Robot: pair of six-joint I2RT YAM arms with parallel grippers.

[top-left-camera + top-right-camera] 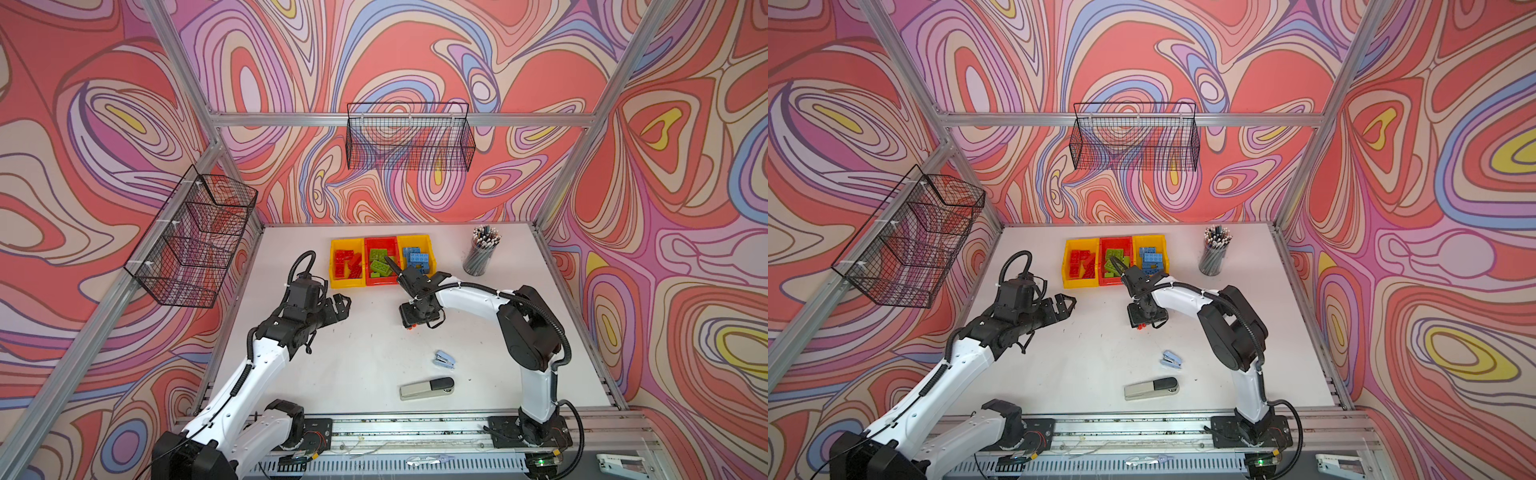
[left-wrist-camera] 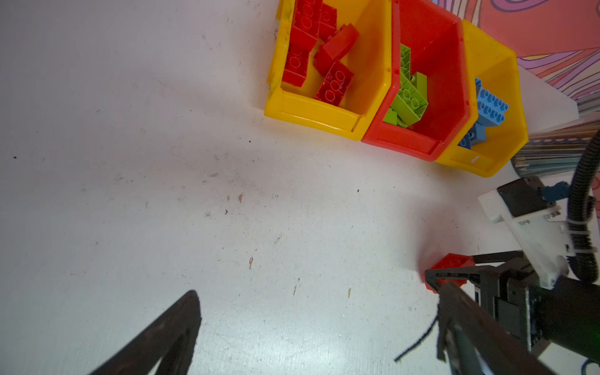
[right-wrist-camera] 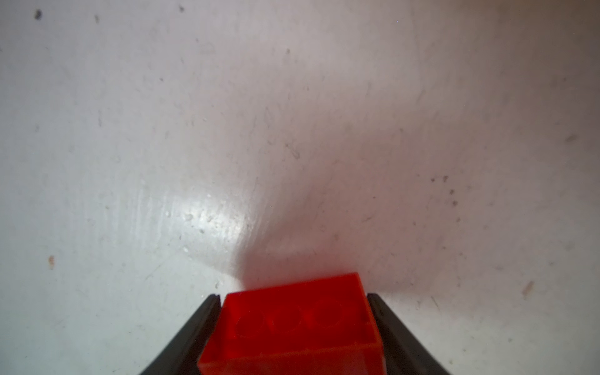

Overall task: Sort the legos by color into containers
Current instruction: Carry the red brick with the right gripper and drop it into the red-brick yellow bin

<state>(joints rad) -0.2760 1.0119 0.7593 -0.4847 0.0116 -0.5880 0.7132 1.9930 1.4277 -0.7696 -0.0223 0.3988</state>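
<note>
I will next lift the red lego with my right gripper and carry it outward over the yellow bin of red legos to release it, because that bin holds its color.
The containers stand in a row at the back of the table. The left yellow bin [image 1: 345, 284] holds red legos [image 1: 347, 264], the red bin [image 1: 380, 281] holds green legos [image 1: 379, 266], and the right yellow bin [image 1: 432, 257] holds blue legos [image 1: 415, 257]. One red lego [image 3: 292, 324] lies on the table in front of the bins, with my right gripper [image 3: 292, 297] pointing straight down and its fingers against both sides. The left wrist view shows this brick [image 2: 454, 263] between those fingers. My left gripper [image 1: 343, 303] hovers open and empty to the left, over bare table.
A mesh cup of pencils [image 1: 480, 253] stands right of the bins. A small light-blue stapler [image 1: 444, 358] and a longer grey-and-black stapler [image 1: 426, 388] lie nearer the front. Black wire baskets hang on the left wall [image 1: 195, 237] and the back wall [image 1: 409, 137].
</note>
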